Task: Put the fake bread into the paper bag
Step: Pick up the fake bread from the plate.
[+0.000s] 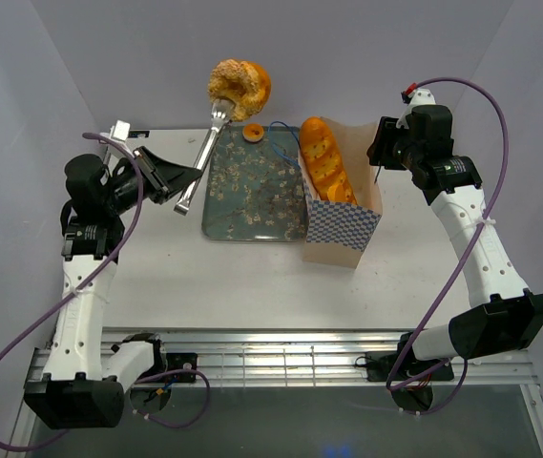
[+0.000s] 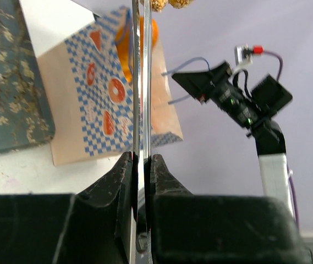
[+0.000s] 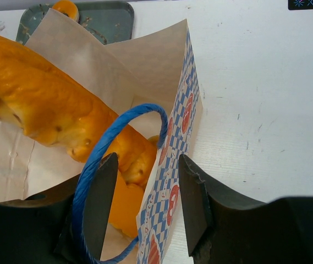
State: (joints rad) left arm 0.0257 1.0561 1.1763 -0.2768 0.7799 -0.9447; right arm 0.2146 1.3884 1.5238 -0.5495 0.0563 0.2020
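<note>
Next, my left gripper brings the pastry back and toward the paper bag, over the bag opening's near part (image 1: 355,185), since open room shows beside the baguette.
My left gripper (image 1: 189,181) is shut on metal tongs (image 1: 206,153). The tongs pinch a round golden fake pastry with a crumbly top (image 1: 240,88), held high beyond the tray's far edge. In the left wrist view my gripper (image 2: 141,160) clamps the tongs (image 2: 141,82). The paper bag (image 1: 340,221) stands upright right of the tray, with a long baguette (image 1: 326,162) sticking out. My right gripper (image 1: 379,153) is open at the bag's far right. In the right wrist view its jaws (image 3: 148,165) straddle the bag's checkered wall (image 3: 173,181) beside the blue handle (image 3: 104,148) and the baguette (image 3: 40,110).
The grey blossom-patterned tray (image 1: 252,196) lies left of the bag, with a small orange tart (image 1: 252,133) at its far edge. The tart also shows in the right wrist view (image 3: 65,7). The white enclosure walls stand close behind and at both sides.
</note>
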